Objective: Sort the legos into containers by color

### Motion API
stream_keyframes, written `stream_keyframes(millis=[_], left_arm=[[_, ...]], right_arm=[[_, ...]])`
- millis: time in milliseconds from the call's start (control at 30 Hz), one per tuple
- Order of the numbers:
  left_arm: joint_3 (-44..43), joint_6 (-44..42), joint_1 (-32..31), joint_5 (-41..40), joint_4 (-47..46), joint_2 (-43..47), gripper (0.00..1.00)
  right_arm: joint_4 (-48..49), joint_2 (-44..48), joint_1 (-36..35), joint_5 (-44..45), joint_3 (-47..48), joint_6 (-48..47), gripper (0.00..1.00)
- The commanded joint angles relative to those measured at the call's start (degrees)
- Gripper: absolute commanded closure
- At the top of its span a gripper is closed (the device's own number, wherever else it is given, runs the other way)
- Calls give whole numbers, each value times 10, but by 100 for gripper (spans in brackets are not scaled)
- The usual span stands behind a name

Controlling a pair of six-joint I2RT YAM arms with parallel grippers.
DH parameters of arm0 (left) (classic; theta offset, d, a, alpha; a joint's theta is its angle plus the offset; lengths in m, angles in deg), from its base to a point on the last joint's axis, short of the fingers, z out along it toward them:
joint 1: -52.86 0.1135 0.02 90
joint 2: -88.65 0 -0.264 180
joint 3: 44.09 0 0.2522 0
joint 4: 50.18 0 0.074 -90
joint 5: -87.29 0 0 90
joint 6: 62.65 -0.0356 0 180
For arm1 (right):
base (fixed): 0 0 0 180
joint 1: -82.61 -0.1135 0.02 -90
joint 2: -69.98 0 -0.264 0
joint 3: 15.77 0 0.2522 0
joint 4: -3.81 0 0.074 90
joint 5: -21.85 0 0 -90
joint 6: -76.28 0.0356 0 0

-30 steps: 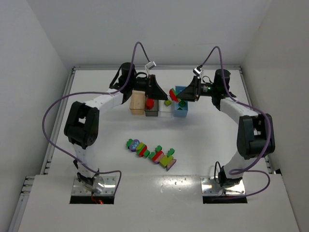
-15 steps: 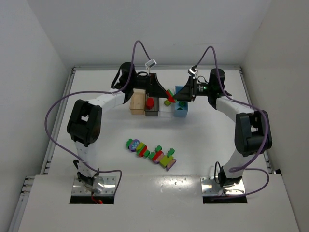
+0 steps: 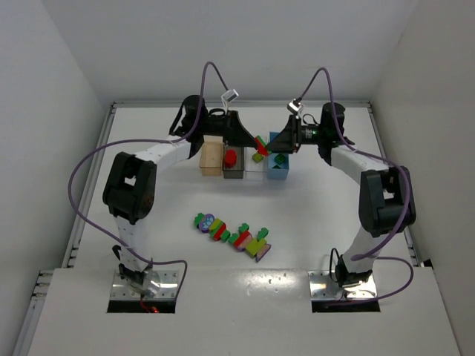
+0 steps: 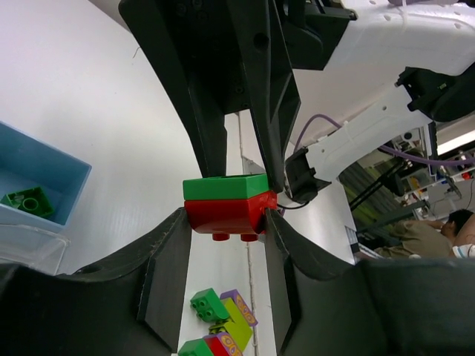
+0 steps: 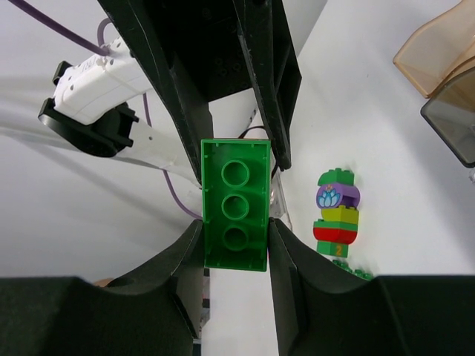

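Note:
The light blue bin (image 3: 278, 173) already holds a green brick, so the robot will pull its right gripper away from the red brick, tilt it down over that bin and let go.
A red brick (image 4: 226, 215) and a dark green brick (image 4: 225, 186) are joined and held in the air between both grippers, above the bins (image 3: 261, 144). My left gripper (image 4: 226, 222) is shut on the red brick. My right gripper (image 5: 234, 237) is shut on the green brick (image 5: 234, 204), whose hollow underside faces the camera. The containers stand in a row: tan bin (image 3: 211, 157), dark grey bin (image 3: 233, 172) with a red brick (image 3: 231, 156), clear bin (image 3: 255, 167) with a lime brick (image 3: 257, 157), light blue bin (image 3: 278, 173) with a green brick (image 3: 280, 160).
A long multicoloured cluster of legos (image 3: 231, 233) lies on the table in front of the bins; it also shows in the right wrist view (image 5: 338, 211) and the left wrist view (image 4: 223, 326). White walls enclose the table on the left, right and back.
The two grippers have closed in on each other above the bins. The red-and-green pair, nearer the right gripper a second ago, is now gripped from both sides.

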Motion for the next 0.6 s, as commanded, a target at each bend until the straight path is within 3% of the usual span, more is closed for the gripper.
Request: stream_keyframes(millis=[0,567], left_arm=[[-5,-3,-7,29,-49,10,68],[41,-98,-7,18,80,39,79]], right_arm=[[44,-12,-4,25,19,32,73],[74,-17,14,42,47,51,79]])
